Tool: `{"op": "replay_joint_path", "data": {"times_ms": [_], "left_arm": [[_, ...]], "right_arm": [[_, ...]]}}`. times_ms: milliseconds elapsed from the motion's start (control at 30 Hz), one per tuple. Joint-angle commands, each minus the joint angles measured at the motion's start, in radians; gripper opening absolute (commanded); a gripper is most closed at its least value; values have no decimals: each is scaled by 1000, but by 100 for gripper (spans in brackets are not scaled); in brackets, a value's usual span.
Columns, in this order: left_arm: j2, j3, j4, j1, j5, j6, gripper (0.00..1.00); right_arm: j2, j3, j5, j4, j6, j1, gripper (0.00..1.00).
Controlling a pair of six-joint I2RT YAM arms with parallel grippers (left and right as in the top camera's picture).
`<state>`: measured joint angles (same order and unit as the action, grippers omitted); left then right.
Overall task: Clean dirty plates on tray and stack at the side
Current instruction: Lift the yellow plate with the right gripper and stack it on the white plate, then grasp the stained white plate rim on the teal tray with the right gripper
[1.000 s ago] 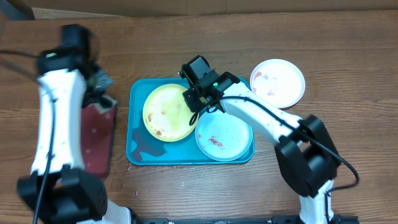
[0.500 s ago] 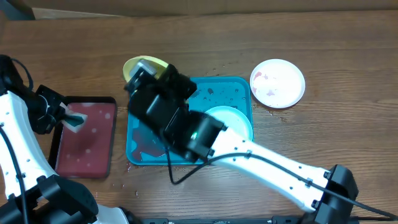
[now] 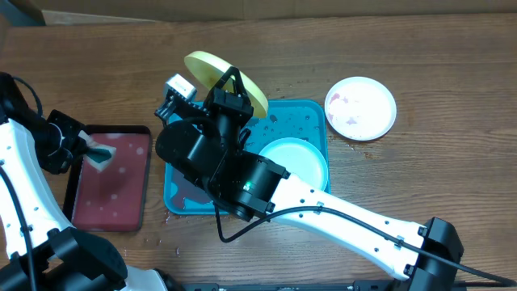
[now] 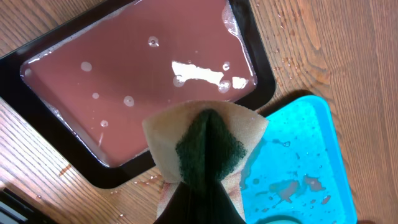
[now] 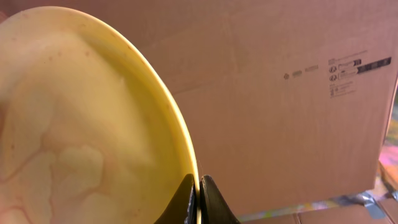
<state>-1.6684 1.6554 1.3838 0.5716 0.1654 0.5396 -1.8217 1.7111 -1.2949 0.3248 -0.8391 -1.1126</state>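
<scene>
I need to swing my right gripper over the white plate point(image 3: 360, 107) next, turn the yellow-green plate point(image 3: 218, 74) level, lower it and let go of its rim. The white one lies uncovered beside the tray.
My right gripper point(image 3: 229, 87) is shut on the rim of the yellow-green plate point(image 3: 218, 74) and holds it tilted on edge above the back left of the turquoise tray point(image 3: 296, 118). In the right wrist view the plate point(image 5: 81, 124) shows faint brown smears, with my fingertips point(image 5: 198, 190) pinching its edge. The mint-green plate point(image 3: 295, 160) lies on the tray's right half. The white plate point(image 3: 360, 107) with red smears lies on the table right of the tray. My left gripper point(image 3: 87, 153) is shut on a sponge point(image 4: 205, 146) over the dark red tray point(image 3: 113, 182).
The dark red tray point(image 4: 143, 81) holds water with bubbles. The turquoise tray point(image 4: 305, 162) is wet with reddish spots. My right arm point(image 3: 323, 214) crosses over the tray's front. A cardboard box point(image 5: 298, 99) stands behind the table.
My right gripper has lifted the yellow-green plate off the tray and raised and tilted it on edge toward the back. The left arm has swung down over the dark red tray with the sponge.
</scene>
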Motion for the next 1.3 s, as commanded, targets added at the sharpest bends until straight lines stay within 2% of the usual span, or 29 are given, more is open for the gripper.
{"op": "replay_joint_path", "data": {"times_ms": [0,100,133,167,267,333,400,533,633,733,867,1000,1233,1267], "left_arm": [[0,-6,1,3,16,-32,4],[0,-6,1,3,19,-40,4],[0,-6,3,3,19,-40,4],[0,-6,3,3,19,-40,4],[0,-6,3,3,19,-46,4],[0,-6,3,3,19,-46,4],[0,-6,3,3,19,-46,4],[0,-6,3,3,19,-46,4],[0,-6,2,2,19,-46,4],[0,-6,-5,-6,19,-46,4],[0,-6,-15,-20,19,-46,4],[0,-6,-15,-23,19,-47,4],[0,-6,-16,-23,19,-47,4],[0,-6,-16,-23,19,-47,4]], "right_arm": [[11,11,-20,24,147,37,4],[11,11,48,154,388,112,3],[12,12,115,240,515,159,3],[13,12,164,287,580,185,3],[27,13,483,461,827,333,3],[45,13,788,538,995,496,3],[49,13,1002,571,1065,632,4],[25,10,1390,647,1091,978,4],[-6,8,1505,681,1069,1147,4],[-35,-13,1545,687,1019,1245,4],[-50,-66,1530,663,979,1278,4],[-55,-141,1435,601,1004,1276,4],[-55,-265,1419,502,1026,1276,4],[-55,-279,1419,488,1026,1276,9]]}}
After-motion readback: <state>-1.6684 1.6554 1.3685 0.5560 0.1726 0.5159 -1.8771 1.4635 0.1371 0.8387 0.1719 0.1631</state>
